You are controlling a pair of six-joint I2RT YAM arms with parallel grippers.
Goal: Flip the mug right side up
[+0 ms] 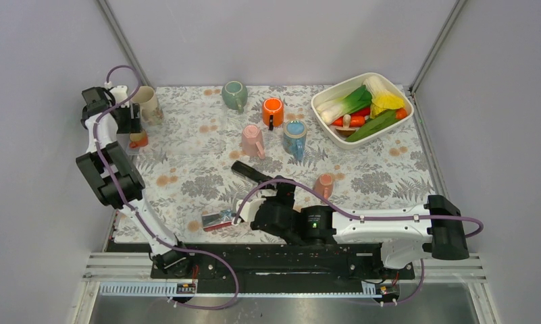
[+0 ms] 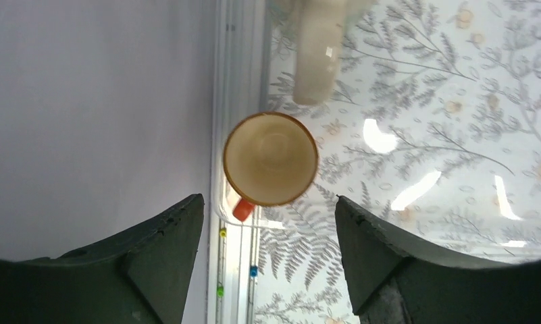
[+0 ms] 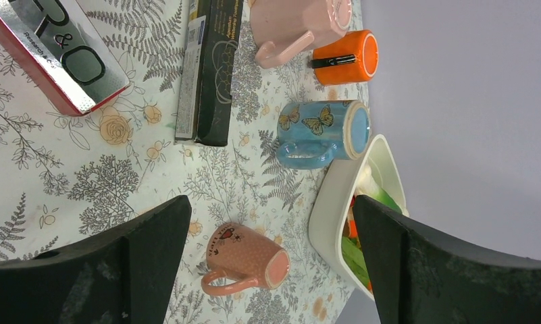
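My right gripper should next shift across, turn and come down onto the salmon mug's handle (image 1: 326,194) (image 3: 221,290). The handle is below my right gripper and to its right in the top view.
A small mug (image 2: 271,158) with an orange handle and a tan inside stands upright with its mouth facing up, at the table's left edge; it also shows in the top view (image 1: 138,140). My left gripper (image 2: 269,200) is open and empty, hanging straight above the mug without touching it; in the top view it (image 1: 129,120) is at the far left. My right gripper (image 3: 271,199) is open and empty, high over the table's middle (image 1: 286,196). Below it is a salmon dotted mug (image 3: 247,260). That mug stands upside down.
A cream mug (image 2: 315,54) stands just beyond the small mug. A blue butterfly mug (image 3: 321,135), a pink mug (image 3: 294,23), an orange mug (image 3: 342,57) and a green mug (image 1: 234,94) are mid-table. A black box (image 3: 210,74), a red-silver box (image 3: 51,54) and a white vegetable tray (image 3: 335,196) are nearby.
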